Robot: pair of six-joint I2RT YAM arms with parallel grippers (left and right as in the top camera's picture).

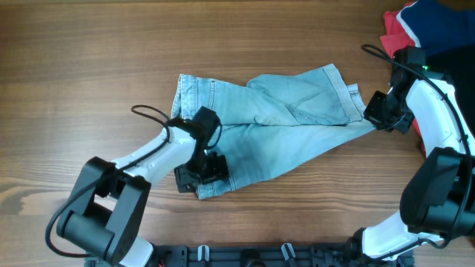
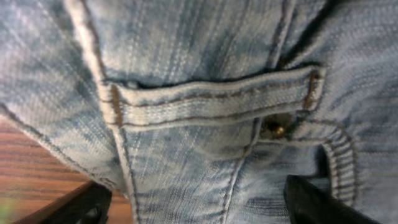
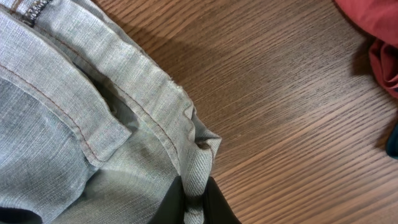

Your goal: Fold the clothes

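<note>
My right gripper should next lift the leg end, bring it back, lower it onto the nearer bare wood and let go of it, because the legs are bunched together.
The pale light-blue jeans [image 1: 289, 111] lie crumpled across the middle of the wooden table, waistband end at the lower left. My left gripper [image 1: 202, 172] is down on that lower-left corner. In the left wrist view, denim with a belt loop [image 2: 205, 99] and a rivet fills the frame, and the gripper's fingers [image 2: 196, 202] stand wide apart with cloth between them. My right gripper [image 1: 380, 113] is at the jeans' right edge. In the right wrist view its fingers [image 3: 198, 202] are pinched shut on a folded seam of the jeans [image 3: 62, 124].
A pile of red [image 1: 393, 33], navy [image 1: 438, 22] and black garments lies at the table's far right corner, just behind my right arm. The red cloth [image 3: 373, 18] also shows in the right wrist view. Bare wood [image 1: 74, 74] lies to the left.
</note>
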